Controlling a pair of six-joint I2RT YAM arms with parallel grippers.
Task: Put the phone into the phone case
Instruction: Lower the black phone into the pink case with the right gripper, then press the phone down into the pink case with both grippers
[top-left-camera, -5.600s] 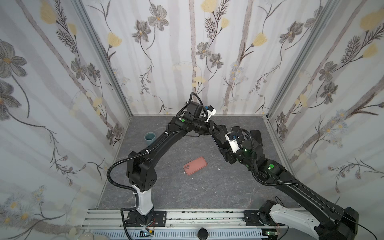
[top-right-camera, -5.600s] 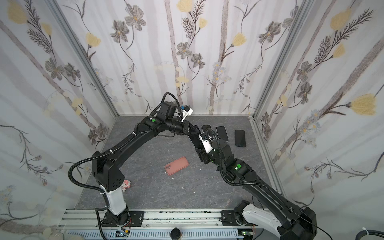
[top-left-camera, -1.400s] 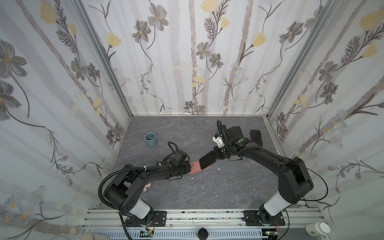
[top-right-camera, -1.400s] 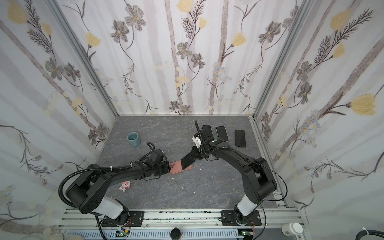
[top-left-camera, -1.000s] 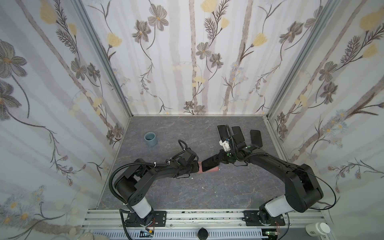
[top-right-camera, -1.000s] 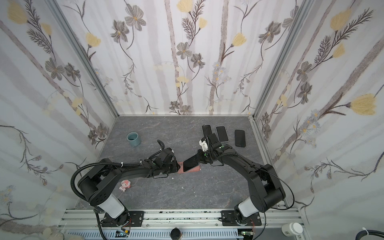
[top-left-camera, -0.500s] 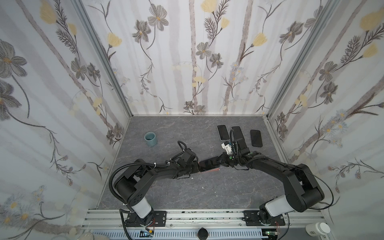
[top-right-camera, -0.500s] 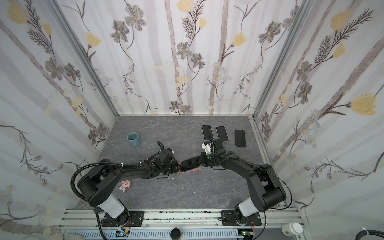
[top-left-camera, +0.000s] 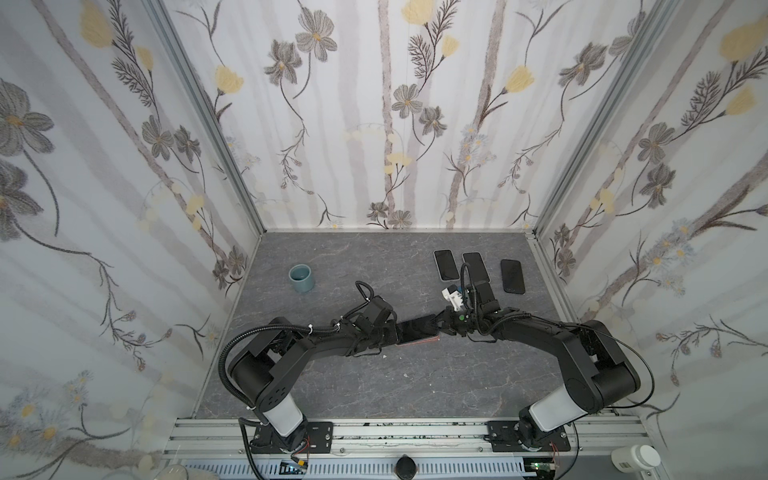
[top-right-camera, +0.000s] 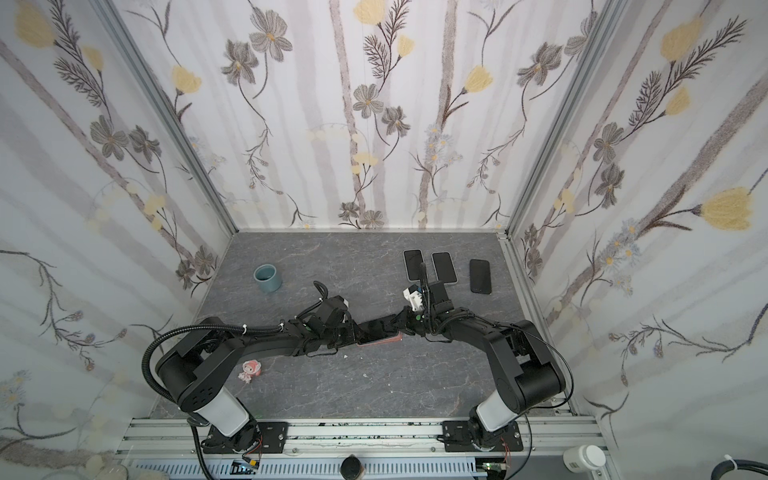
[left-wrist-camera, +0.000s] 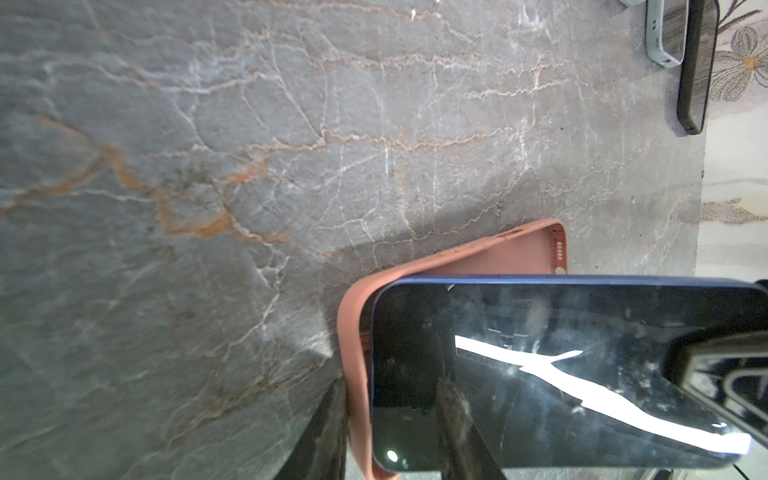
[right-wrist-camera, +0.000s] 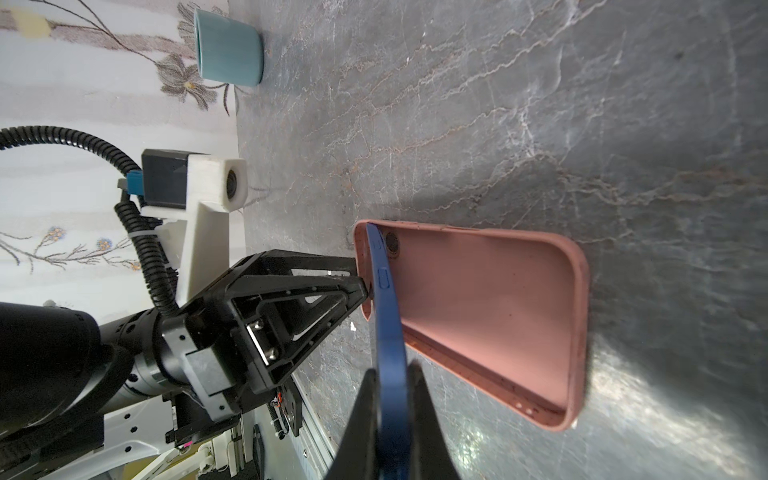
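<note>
The pink phone case's empty end lies below my right gripper, so next the gripper needs to lower the phone's raised end into it and let go of the phone's edge.
The pink phone case (right-wrist-camera: 478, 299) lies open side up on the grey table (top-left-camera: 332, 266). The phone (left-wrist-camera: 540, 374), blue-edged with a dark screen, slants over it, its far end tucked into the case's camera end. My right gripper (right-wrist-camera: 392, 370) is shut on the phone's edge at the raised end. My left gripper (left-wrist-camera: 390, 407) is part open at the case's camera end, one finger (left-wrist-camera: 328, 436) outside the wall and one over the phone's screen. Both top views show the phone (top-left-camera: 417, 330) (top-right-camera: 376, 328) between my left gripper (top-left-camera: 395, 332) and right gripper (top-left-camera: 440, 326), with the case (top-right-camera: 388, 340) beneath.
A teal cup (top-left-camera: 302, 278) stands at the back left. Three more phones (top-left-camera: 446, 264) (top-left-camera: 476, 266) (top-left-camera: 512, 276) lie at the back right, close behind my right arm. A small pink figurine (top-right-camera: 250, 371) sits near the left arm's base. Floral walls enclose three sides.
My right gripper has turned the phone more in line with the case, still slanting over it. The left gripper has moved right with the case's end.
</note>
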